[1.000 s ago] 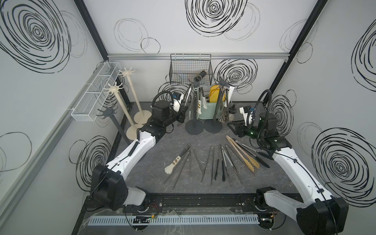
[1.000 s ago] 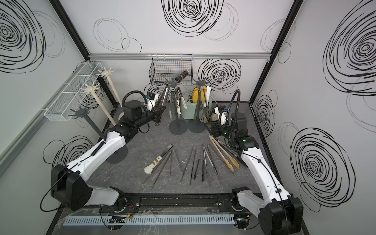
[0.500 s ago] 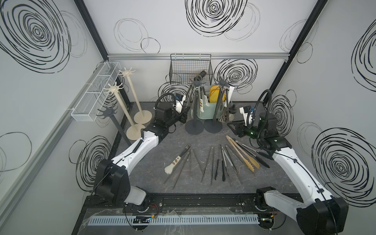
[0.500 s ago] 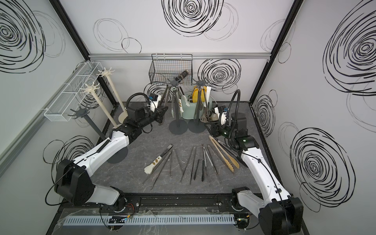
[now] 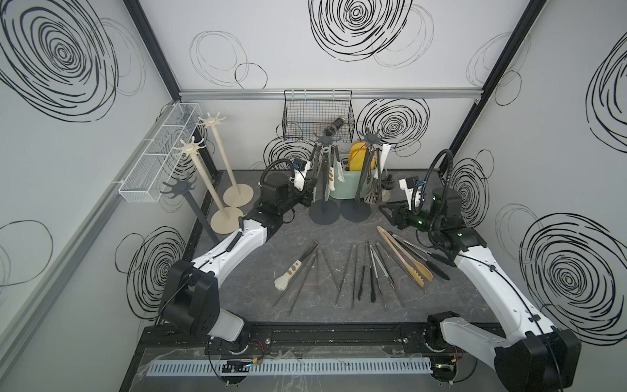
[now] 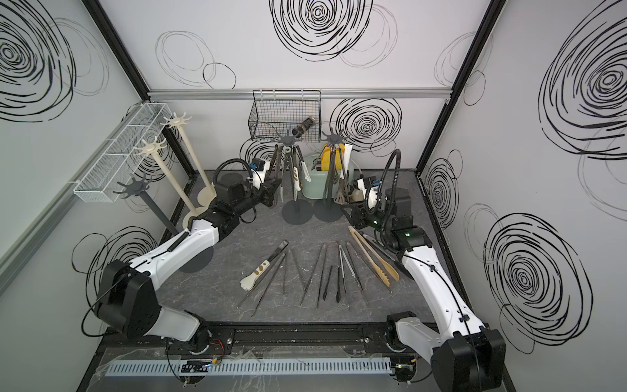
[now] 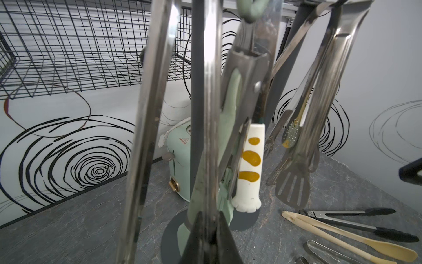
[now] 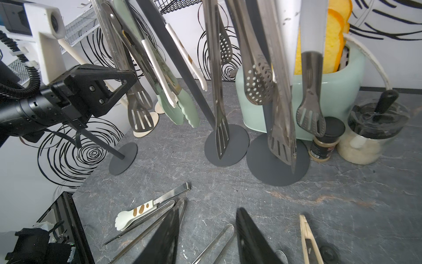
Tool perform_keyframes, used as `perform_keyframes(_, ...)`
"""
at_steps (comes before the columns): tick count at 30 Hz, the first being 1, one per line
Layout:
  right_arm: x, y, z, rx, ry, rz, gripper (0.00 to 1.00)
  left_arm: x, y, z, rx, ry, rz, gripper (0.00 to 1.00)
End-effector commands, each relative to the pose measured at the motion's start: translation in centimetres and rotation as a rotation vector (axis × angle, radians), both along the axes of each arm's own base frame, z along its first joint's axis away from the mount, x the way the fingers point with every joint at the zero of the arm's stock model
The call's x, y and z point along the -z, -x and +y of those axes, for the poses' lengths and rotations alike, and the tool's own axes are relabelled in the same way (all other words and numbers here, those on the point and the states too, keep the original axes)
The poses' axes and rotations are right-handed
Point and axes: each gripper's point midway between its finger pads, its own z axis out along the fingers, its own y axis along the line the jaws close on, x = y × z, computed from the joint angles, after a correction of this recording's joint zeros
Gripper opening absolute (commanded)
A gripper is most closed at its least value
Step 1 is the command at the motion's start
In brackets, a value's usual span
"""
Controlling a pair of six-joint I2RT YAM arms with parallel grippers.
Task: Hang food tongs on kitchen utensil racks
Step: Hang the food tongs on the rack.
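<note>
My left gripper should next go down toward the round base of the loaded rack beside it and let go of the steel tongs, because that base is below my gripper.
Two dark grey kitchen utensil racks stand at the back middle with several food tongs hanging from them. My left gripper is beside the left of these two, shut on the lower end of long steel tongs that reach up to the hook top. My right gripper is open and empty, well above the table to the right of the racks. On the table lie cream-headed tongs, wooden tongs, black-tipped tongs and several steel ones.
Two cream racks and a third dark grey rack stand bare at the left. A mint toaster and small jars sit behind the loaded racks. A black wire basket hangs on the back wall, a white one on the left wall.
My left arm has reached a little further right and forward towards the loaded rack, still holding the steel tongs. The right arm has not moved.
</note>
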Motion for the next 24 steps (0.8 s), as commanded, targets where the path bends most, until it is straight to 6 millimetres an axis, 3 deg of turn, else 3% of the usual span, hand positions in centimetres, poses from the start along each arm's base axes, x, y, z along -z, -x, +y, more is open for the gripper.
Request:
perform_keyframes(1, -0.5, 0.1, 0.1, -0.009, -0.009, -0.008, 0.44, 6.4, 0.4, -0.4, 0.018, -0.083, 0.176, 0.12)
perform_keyframes(12, -0.4, 0.0, 0.0, -0.005, -0.005, -0.007, 0.44, 7.2, -0.1, -0.7, 0.029, -0.086, 0.195, 0.17)
perform_keyframes(24, -0.2, 0.0, -0.1, 0.000, 0.000, -0.005, 0.44, 6.1, 0.2, -0.6, 0.027, -0.079, 0.179, 0.21)
